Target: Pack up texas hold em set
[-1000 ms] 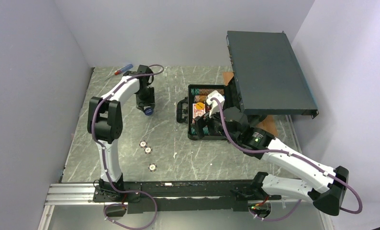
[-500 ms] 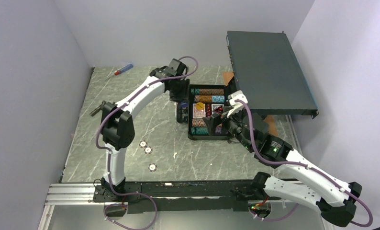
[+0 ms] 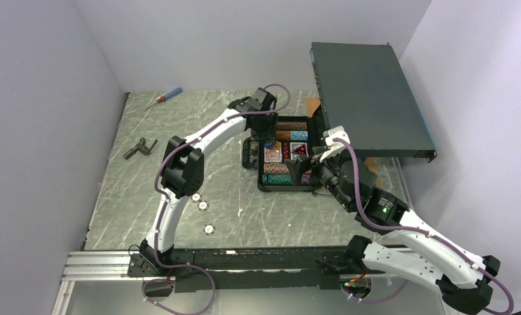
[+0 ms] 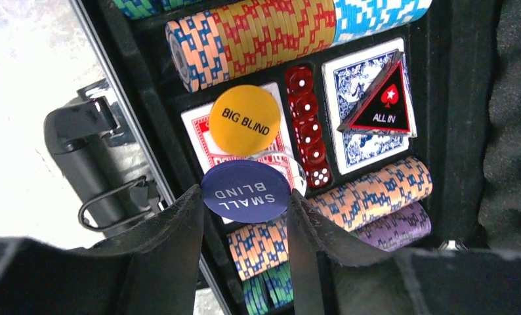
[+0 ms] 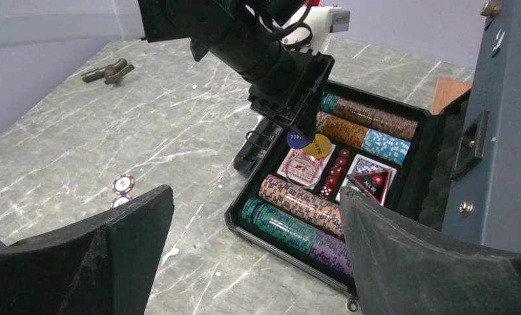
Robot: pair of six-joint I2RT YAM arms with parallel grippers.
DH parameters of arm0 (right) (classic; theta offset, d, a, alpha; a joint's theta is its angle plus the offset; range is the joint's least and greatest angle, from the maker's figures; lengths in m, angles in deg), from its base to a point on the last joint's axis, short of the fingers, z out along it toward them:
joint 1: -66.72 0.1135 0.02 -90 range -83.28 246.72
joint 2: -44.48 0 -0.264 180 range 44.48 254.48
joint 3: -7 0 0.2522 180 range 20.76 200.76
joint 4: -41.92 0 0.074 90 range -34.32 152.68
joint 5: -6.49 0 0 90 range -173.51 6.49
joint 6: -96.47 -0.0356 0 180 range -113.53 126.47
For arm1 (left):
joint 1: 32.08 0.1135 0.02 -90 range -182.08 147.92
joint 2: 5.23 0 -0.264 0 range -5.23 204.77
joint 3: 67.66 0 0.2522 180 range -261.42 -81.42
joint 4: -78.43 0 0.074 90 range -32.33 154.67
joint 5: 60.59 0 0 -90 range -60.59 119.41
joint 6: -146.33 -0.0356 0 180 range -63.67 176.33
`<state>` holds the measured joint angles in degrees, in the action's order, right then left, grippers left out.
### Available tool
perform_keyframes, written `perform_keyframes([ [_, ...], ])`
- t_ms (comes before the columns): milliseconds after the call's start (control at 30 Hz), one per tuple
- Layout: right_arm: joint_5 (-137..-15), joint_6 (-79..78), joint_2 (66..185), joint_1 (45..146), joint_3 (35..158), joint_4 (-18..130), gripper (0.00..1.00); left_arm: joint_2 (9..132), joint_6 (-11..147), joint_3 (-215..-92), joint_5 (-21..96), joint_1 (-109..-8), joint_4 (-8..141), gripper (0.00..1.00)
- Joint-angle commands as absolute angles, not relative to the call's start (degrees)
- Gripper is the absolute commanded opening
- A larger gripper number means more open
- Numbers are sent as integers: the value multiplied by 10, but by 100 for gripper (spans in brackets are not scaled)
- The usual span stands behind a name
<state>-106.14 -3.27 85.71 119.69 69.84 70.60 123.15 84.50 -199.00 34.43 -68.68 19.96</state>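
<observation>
My left gripper lowers and shifts toward the red dice's far end next, beside the BIG BLIND button covering part of the red deck.
The small dark case (image 3: 281,188) lies open with striped chip rows (image 4: 264,33), red dice (image 4: 308,125), a red deck and a blue deck with a triangular ALL IN marker (image 4: 382,102). A yellow BIG BLIND button (image 4: 245,119) lies on the red deck. My left gripper (image 4: 245,193) is shut on a blue SMALL BLIND button (image 4: 246,187) and holds it tilted just above the red deck; it shows in the top view (image 3: 270,134). My right gripper (image 5: 256,193) is wide open and empty above the case's near edge (image 5: 291,261), and appears in the top view (image 3: 304,167).
Three loose chips (image 3: 203,205) lie on the table left of the case, two of them seen too in the right wrist view (image 5: 122,184). A large dark rack box (image 3: 369,98) leans over the case's right side. A screwdriver (image 3: 166,97) and a dark metal tool (image 3: 140,147) lie far left.
My left arm has swung right from the table's left half, carrying the blue button over the open case. My right gripper has risen a little and shifted slightly to the right.
</observation>
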Motion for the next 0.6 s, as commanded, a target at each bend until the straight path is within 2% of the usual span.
perform_keyframes([
  [0, -1080, -43, 844, 1197, 698, 711, 98, 1247, 841, -2017, 329, -696, 247, 43],
  [567, -1093, -47, 832, 1198, 694, 726, 99, 1295, 820, -2052, 320, -701, 264, 44],
])
